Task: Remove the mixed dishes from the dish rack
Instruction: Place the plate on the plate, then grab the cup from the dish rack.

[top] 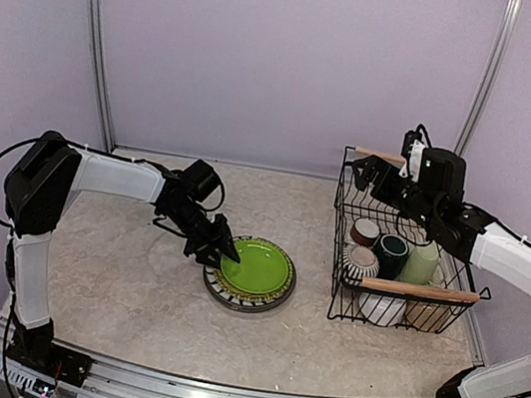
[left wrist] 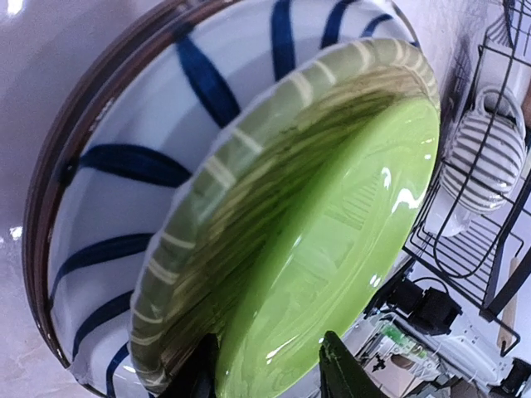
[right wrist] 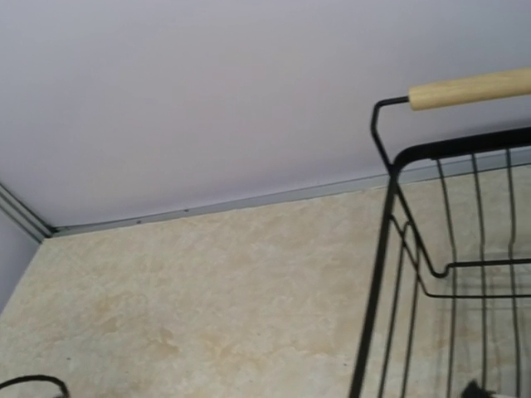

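Note:
I will next tilt my right gripper's fingers down and lower them around the brown-white mug's top (top: 366,228). The mug's top is below the gripper inside the rack, uncovered from above.
A lime-green plate (top: 257,266) lies on a green-patterned plate, which is on a blue-and-white striped plate (top: 230,296) at mid-table. My left gripper (top: 227,251) is at the green plate's left rim. In the left wrist view its jaws stand apart either side of that rim (left wrist: 265,365), one finger under the green plate (left wrist: 332,249) and one over its face, above the striped plate (left wrist: 124,207). The black wire dish rack (top: 341,231) on the right holds a dark teal mug (top: 391,251), a pale green mug (top: 422,262), a striped cup (top: 359,263) and a white bowl (top: 381,308). My right gripper (top: 375,176) hovers over the rack's far-left corner; its fingers are spread open.
The rack has a near wooden handle (top: 420,290) and a far one (right wrist: 469,89); its corner wires (right wrist: 390,249) fill the right of the right wrist view. A brown-white mug (top: 365,231) sits in the rack. Walls close the back and sides.

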Robot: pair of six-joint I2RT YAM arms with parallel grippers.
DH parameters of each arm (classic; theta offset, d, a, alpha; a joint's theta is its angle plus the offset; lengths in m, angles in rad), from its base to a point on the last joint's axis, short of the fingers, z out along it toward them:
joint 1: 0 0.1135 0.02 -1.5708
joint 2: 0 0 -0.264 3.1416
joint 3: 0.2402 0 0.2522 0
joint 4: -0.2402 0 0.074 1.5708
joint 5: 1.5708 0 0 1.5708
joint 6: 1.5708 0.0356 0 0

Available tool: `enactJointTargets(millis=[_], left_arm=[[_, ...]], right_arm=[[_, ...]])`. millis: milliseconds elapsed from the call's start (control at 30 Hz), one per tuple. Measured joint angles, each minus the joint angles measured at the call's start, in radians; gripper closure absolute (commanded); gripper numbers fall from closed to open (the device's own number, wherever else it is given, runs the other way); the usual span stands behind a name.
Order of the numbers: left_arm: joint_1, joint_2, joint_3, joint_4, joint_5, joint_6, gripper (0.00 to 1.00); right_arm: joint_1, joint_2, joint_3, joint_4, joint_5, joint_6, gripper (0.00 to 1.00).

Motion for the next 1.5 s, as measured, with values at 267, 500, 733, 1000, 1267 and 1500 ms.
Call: enactJointTargets(millis=[267,500,733,1000,1267,1500], left_arm=[[0.0,-0.045,0.005,-0.02,-0.074,0.027,0.25],[0.016,-0.134,0.008,-0.049,-0.136,0.059,0.11],[0.052,-0.28,0.019,-0.051,-0.148,0.097,0.03],[0.057,-0.354,0.049,-0.056,-0.149,0.139,0.03],[0.059,-0.362,0.049,-0.056,-0.133,0.148,0.03],[0.072,-0.34,0.049,-0.056,-0.083,0.14,0.03]], right_arm=[[0.0,0.0,0.026,-0.13,0.092,-0.047,0.0],[0.0,0.106,0.17,-0.334,0.179,-0.106,0.0],[-0.024,0.313,0.357,-0.573,0.214,-0.149,0.0],[-0.087,0.468,0.463,-0.742,0.212,-0.192,0.03],[-0.119,0.543,0.502,-0.75,0.073,-0.28,0.08],[-0.132,0.645,0.563,-0.774,0.031,-0.315,0.12]])
